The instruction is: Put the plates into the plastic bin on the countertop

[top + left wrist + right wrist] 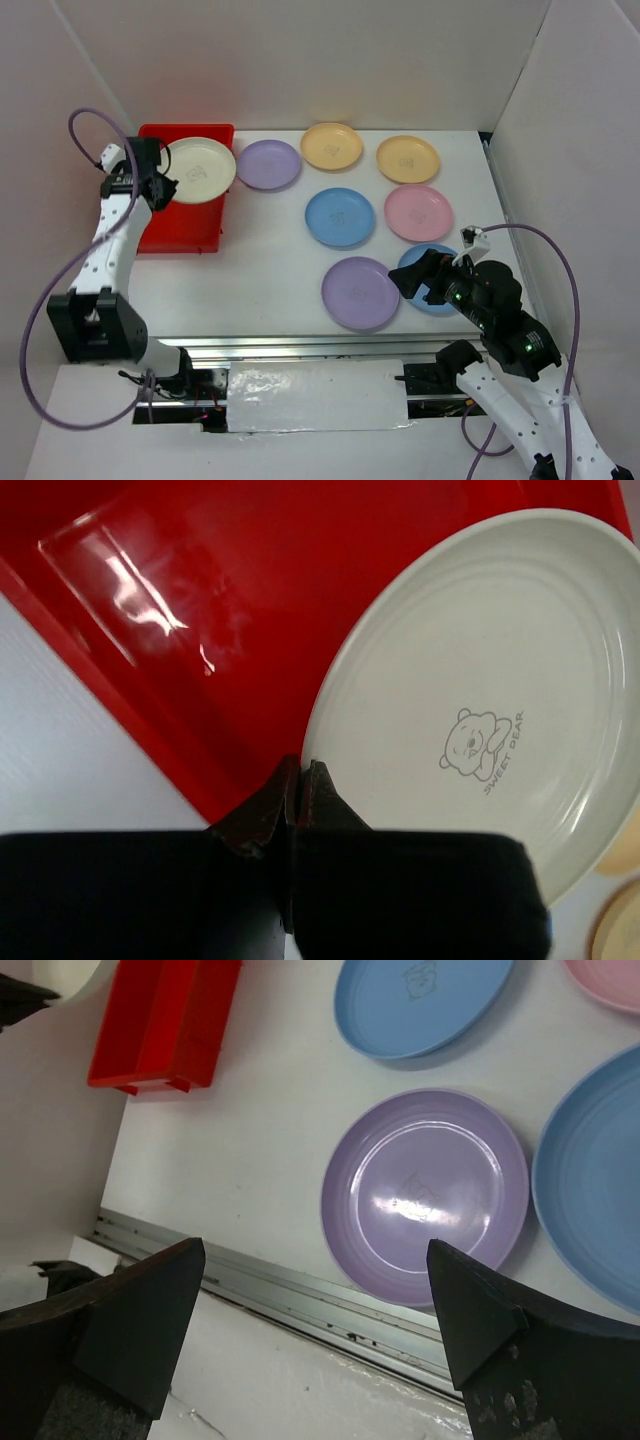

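Note:
Next, my left gripper moves away from my base and the far purple plate, then lowers the cream plate into the bin's far end (430, 502).
My left gripper (163, 185) is shut on the rim of a cream plate (200, 169) and holds it over the right part of the red plastic bin (165, 235). In the left wrist view the fingertips (303, 772) pinch the cream plate (490, 690) at its edge above the bin (230, 610). My right gripper (405, 280) is open and empty, above the near purple plate (360, 293) and a blue plate (437, 281). The right wrist view shows that purple plate (425, 1190) ahead between the open fingers.
Loose plates lie on the white countertop (270, 260): two purple (268, 164), two yellow (332, 146) (408, 159), two blue (340, 216) and one pink (418, 212). A metal rail (300, 345) runs along the near edge. White walls enclose the sides.

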Motion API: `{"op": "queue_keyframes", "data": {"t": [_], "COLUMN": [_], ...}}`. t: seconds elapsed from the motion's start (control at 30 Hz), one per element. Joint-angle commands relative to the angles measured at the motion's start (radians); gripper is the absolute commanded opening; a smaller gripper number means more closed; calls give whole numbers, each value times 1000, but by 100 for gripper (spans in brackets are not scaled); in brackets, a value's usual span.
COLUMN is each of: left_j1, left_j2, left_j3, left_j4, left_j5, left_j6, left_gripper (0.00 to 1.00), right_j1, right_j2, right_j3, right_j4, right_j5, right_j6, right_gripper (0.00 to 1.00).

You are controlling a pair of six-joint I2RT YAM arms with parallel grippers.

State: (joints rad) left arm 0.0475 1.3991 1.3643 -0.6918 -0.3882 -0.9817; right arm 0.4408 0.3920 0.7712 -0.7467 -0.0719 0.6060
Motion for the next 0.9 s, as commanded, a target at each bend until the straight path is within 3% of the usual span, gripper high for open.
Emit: {"op": "queue_keyframes", "data": {"t": [0.0, 0.2, 0.4, 0.7, 0.73, 0.77, 0.83, 0.87], "left_j1": [109, 164, 141, 183, 192, 196, 198, 195], "left_j2": [137, 441, 739, 851, 856, 859, 845, 818], "left_j3": [167, 499, 725, 748, 752, 751, 748, 746], "left_j4": [44, -32, -81, -20, -31, -32, -38, -32], "left_j5": [43, -26, -87, 2, 12, 28, 32, 32], "left_j6": [-83, -92, 9, 20, 17, 14, 3, 17], "left_gripper": [0, 0, 0, 2, 8, 35, 67, 99], "right_j1": [10, 15, 13, 10, 10, 12, 12, 10], "right_j2": [18, 22, 42, -8, -15, -15, -9, -5], "right_j3": [-18, -30, 23, 66, 68, 71, 80, 83], "right_j4": [95, 130, 112, 67, 64, 64, 58, 55], "right_j5": [-72, -137, -134, -98, -91, -91, -92, -101], "right_j6": [3, 1, -43, -52, -48, -49, -45, -46], "right_gripper": [100, 100, 100, 100, 100, 100, 100, 100]}}
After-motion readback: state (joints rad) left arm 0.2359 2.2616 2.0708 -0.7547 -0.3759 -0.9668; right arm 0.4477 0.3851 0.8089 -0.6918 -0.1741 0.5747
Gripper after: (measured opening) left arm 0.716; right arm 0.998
